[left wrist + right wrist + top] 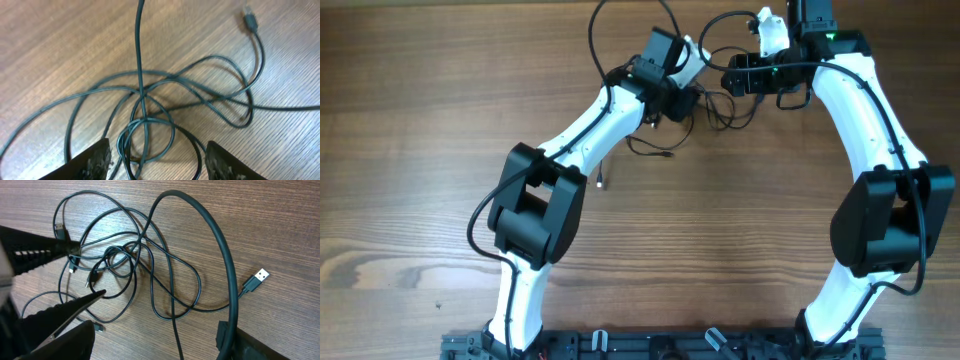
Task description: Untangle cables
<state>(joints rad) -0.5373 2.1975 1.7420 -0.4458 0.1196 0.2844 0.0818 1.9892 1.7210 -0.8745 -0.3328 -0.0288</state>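
I will move my left gripper down onto the cable coil's edge (135, 159) next, so it can close around the bunched pieces of cable beneath and between its fingers.
The cables (720, 105) are thin black cords lying tangled in loops on the wooden table at the far middle. My left gripper (692, 102) is open at the tangle's left side. In the left wrist view its fingers (157, 162) straddle several crossed loops (139, 50). My right gripper (728, 78) is open, just right of the tangle. In the right wrist view its fingers (160, 342) sit apart with one thin cord running between them. The tangle (145, 242) lies ahead, with the left gripper's open jaws (82, 270) around its left loops.
A USB plug (257, 277) lies free at the tangle's right. The same plug lies at the top right of the left wrist view. A small plug (602, 180) rests apart, lower left of the tangle. A thicker black robot cable (225, 265) arcs over the right gripper.
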